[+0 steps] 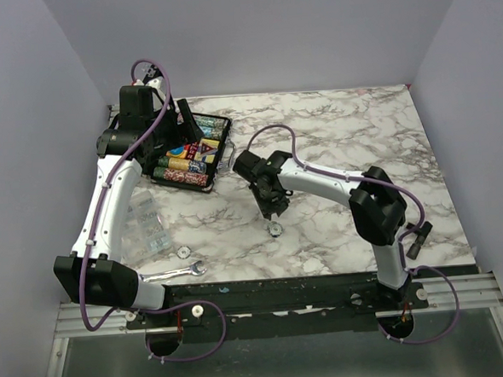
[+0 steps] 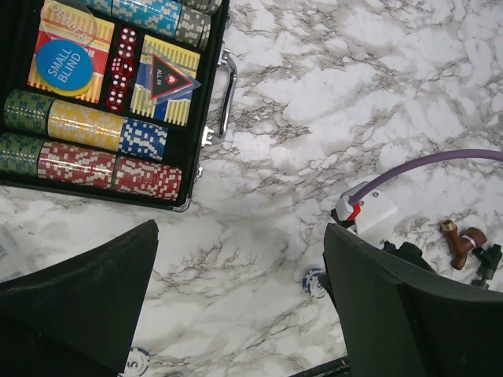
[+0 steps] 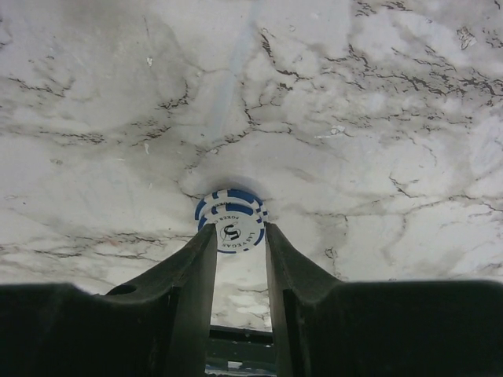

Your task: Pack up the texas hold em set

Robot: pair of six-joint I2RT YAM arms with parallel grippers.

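Note:
My left gripper comes back and down to the loose chip by the wrench (image 1: 183,252) next, as that chip lies below it, toward my base, outside the case (image 1: 200,160).
The black case (image 1: 200,160) of the texas hold em set lies open at the back left. It holds rows of multicoloured chips (image 2: 86,145), a yellow-blue card box (image 2: 59,43), red dice and a dark red triangle (image 2: 167,78). Its metal handle (image 2: 229,90) faces the table's middle. My left gripper (image 2: 240,259) hangs open above the marble beside the case, nothing between its fingers. My right gripper (image 3: 238,236) is at mid-table (image 1: 273,219), opening above two stacked white-blue chips (image 3: 229,210). Another loose chip (image 1: 184,251) lies near the front left (image 2: 135,361).
A silver wrench (image 1: 175,273) lies at the front left edge. A clear plastic box (image 1: 147,225) sits under the left arm. A brown tap-shaped piece (image 2: 464,243) is seen on the marble past the right arm. Grey walls close in the table on three sides.

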